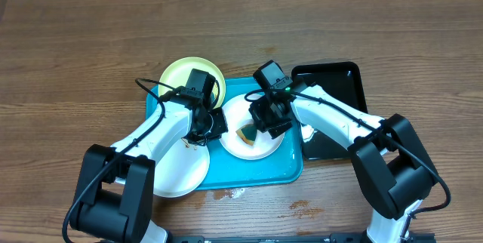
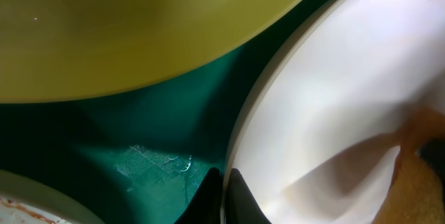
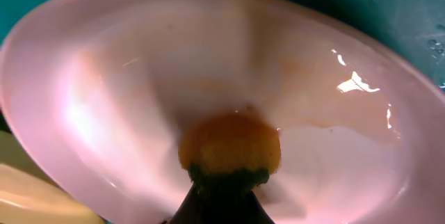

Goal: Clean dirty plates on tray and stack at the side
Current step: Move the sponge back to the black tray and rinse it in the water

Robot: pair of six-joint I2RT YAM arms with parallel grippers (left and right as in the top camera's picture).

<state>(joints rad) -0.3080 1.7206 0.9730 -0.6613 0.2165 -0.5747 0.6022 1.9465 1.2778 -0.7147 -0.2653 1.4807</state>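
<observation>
The glossy black tray is to the right of my right gripper in the overhead view, so next my gripper needs to lift over the plate's rim, cross, lower and release the sponge.
On the turquoise tray a white plate lies in the middle, wet and glossy in the right wrist view. My left gripper is shut on this plate's left rim; overhead it shows as the left gripper. My right gripper is shut on a yellow sponge with a dark green side, pressed onto the plate's middle; overhead the sponge lies under the right gripper. A pale yellow-green plate sits at the tray's back left. A second white plate, with brown smears, overhangs the tray's front left.
A glossy black tray stands right of the turquoise one, partly under my right arm. Small wet spots mark the wooden table just in front of the tray, and a stain lies further right.
</observation>
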